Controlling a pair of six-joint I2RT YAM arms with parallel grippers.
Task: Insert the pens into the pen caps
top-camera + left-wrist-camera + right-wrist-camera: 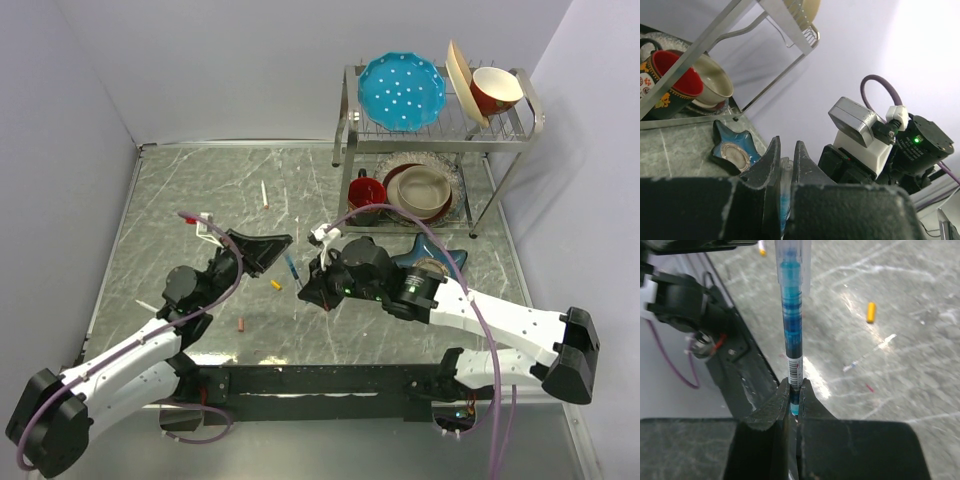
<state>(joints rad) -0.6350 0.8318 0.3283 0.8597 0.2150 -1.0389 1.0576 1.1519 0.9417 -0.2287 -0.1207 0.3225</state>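
Note:
My left gripper lowers next, tilting downward, onto the bare tabletop below, beside the yellow-orange cap, to release the pen already inside its clear cap.
My right gripper is shut on the lower end of the dark blue-teal pen, held above the table. The pen's far end sits inside a clear pen cap. My left gripper is shut on that cap. A yellow-orange cap lies just below the pen. A salmon-pink cap lies nearer the front. One white pen lies farther back. Another white pen lies by the left arm.
A metal dish rack stands at the back right with a blue plate, bowls and a red mug. A blue star-shaped dish lies behind the right arm. Walls close the left, back and right sides.

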